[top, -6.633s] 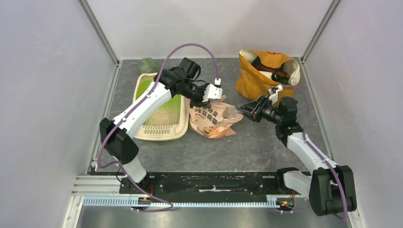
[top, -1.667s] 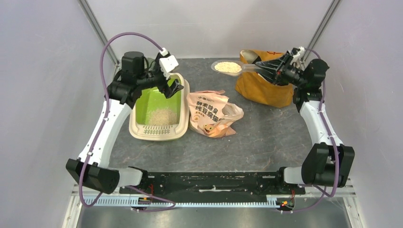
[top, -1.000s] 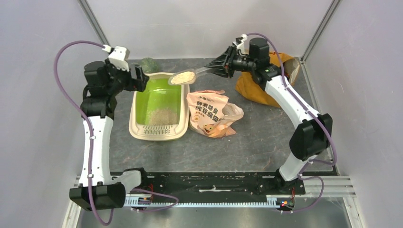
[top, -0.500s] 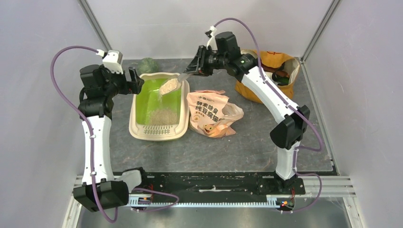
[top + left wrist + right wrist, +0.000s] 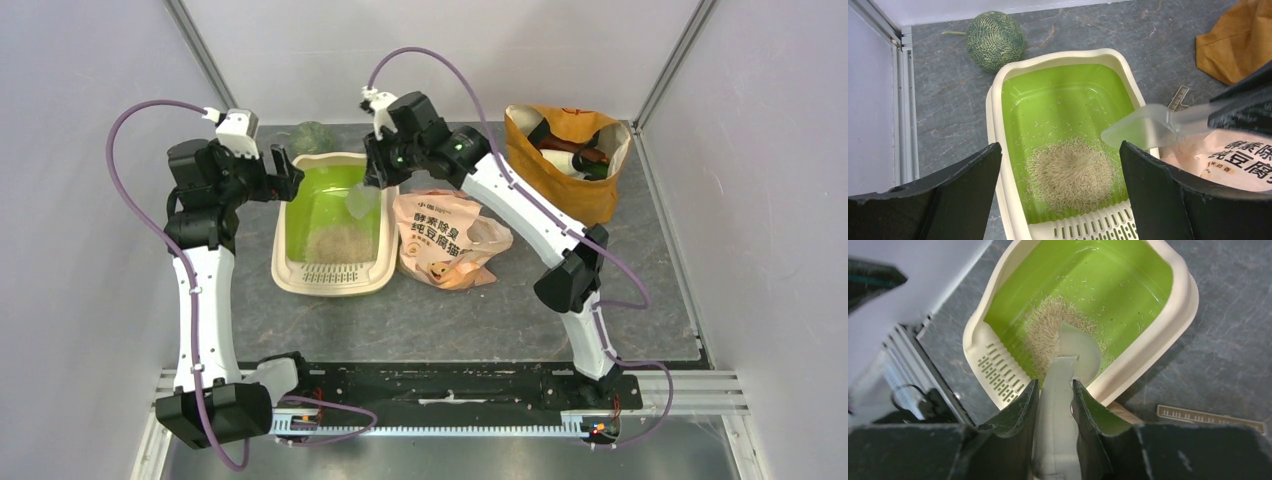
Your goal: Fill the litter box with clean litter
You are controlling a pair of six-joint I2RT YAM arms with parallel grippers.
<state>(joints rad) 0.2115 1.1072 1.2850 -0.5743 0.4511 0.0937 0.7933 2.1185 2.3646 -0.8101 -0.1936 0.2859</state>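
Clear mat by the mustard-yellow bag is below my right gripper and to its right in the top view. I will carry the empty scoop across next, lower it and release.
The litter box [image 5: 283,240] is a cream tray, green inside, with its slotted ledge at the near end. A heap of clean litter [image 5: 338,243] lies in it by the ledge, with stray granules around. My right gripper [image 5: 378,178] is shut on the handle of a translucent scoop [image 5: 360,203]. The scoop tilts bowl-down over the box's right side and looks empty. In the right wrist view the scoop [image 5: 1075,352] hangs above the litter [image 5: 1048,325]. My left gripper [image 5: 285,175] hovers open above the box's far left corner, and its view frames the litter [image 5: 1073,172].
A peach-orange printed bag [image 5: 445,240] lies right of the box. A mustard-yellow fabric bag [image 5: 565,160] stands at the back right. A green melon [image 5: 312,137] sits behind the box. A small ruler-like strip [image 5: 1210,417] lies on the mat. Walls close in on both sides.
My right arm swung left with the loaded scoop from the printed bag to over the box and tipped it. The litter fell out. The left arm rose and its gripper opened.
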